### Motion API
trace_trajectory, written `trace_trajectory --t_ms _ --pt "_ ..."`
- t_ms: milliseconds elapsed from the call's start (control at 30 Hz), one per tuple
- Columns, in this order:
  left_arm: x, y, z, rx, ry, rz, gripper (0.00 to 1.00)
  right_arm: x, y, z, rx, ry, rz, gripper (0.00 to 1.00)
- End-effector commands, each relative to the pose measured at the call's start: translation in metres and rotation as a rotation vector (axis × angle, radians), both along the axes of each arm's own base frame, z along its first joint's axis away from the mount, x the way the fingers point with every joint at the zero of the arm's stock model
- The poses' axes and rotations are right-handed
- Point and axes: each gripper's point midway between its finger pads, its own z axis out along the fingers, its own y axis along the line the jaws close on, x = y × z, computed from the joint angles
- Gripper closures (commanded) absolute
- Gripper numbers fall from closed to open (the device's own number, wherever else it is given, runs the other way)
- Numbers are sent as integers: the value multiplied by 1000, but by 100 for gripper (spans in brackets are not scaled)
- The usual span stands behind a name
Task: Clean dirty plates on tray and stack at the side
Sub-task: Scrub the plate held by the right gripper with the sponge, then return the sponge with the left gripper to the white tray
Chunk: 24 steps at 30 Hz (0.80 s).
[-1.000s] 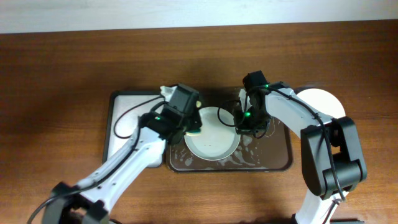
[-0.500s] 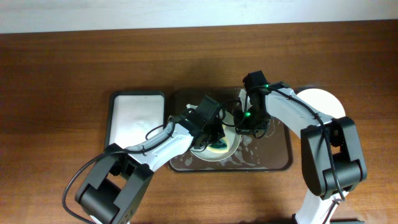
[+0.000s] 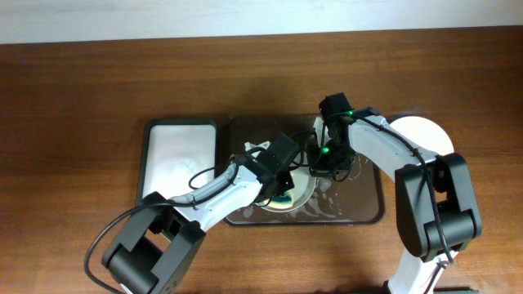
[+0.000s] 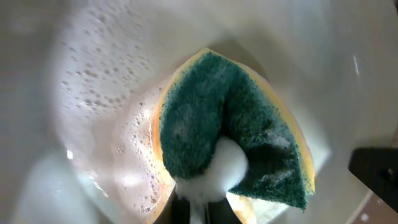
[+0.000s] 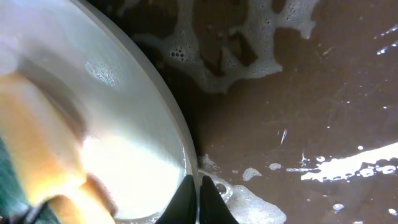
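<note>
The left gripper next needs to lift the sponge off the plate, then lower it onto the white rectangular tray [image 3: 179, 156], which is empty beside the brown one.
A pale plate [image 3: 301, 181] lies in the dark brown tray [image 3: 364, 204], which is streaked with foam. My left gripper [image 3: 280, 188] is shut on a green-and-yellow sponge [image 3: 285, 198] and presses it onto the plate. In the left wrist view the soapy sponge [image 4: 230, 137] covers the wet plate [image 4: 93, 81], with the left gripper [image 4: 200, 213] clamped on its lower edge. My right gripper [image 3: 314, 168] is shut on the plate's right rim. In the right wrist view the right gripper [image 5: 199, 200] pinches the plate [image 5: 124, 130] by its rim, over the tray [image 5: 298, 93]. A second white plate [image 3: 423, 132] sits on the table right of the tray.
A smaller white rectangular tray [image 3: 180, 155] lies just left of the brown one. The right arm's links cross the brown tray's right half. Foam patches [image 5: 224, 37] cover the tray floor beside the plate.
My left gripper has carried the sponge from the plate's left edge rightward onto the plate's middle. The right gripper has held still on the rim.
</note>
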Motion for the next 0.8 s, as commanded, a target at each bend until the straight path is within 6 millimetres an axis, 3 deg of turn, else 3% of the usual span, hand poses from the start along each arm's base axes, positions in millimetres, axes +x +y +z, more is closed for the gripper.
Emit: trace_trajectory --t_ms 0,233,400,467,567,700,767 --pt "12 59 -19 278 -99 92 100 -1 1 0 -5 -5 8 96" --pt "34 85 -7 308 -151 174 100 -2 1 0 -6 -2 8 96" --pt "50 85 50 214 -245 105 100 -1 1 0 -7 -2 8 96" --pt "50 79 85 141 -302 36 100 -1 1 0 -6 -3 8 96" --pt "47 81 115 114 -355 -20 100 -1 1 0 -6 -4 8 96" --pt "38 112 128 140 -333 26 100 -1 1 0 -6 -5 8 95" --pt "36 127 123 158 -290 8 100 -1 1 0 -5 -5 8 82"
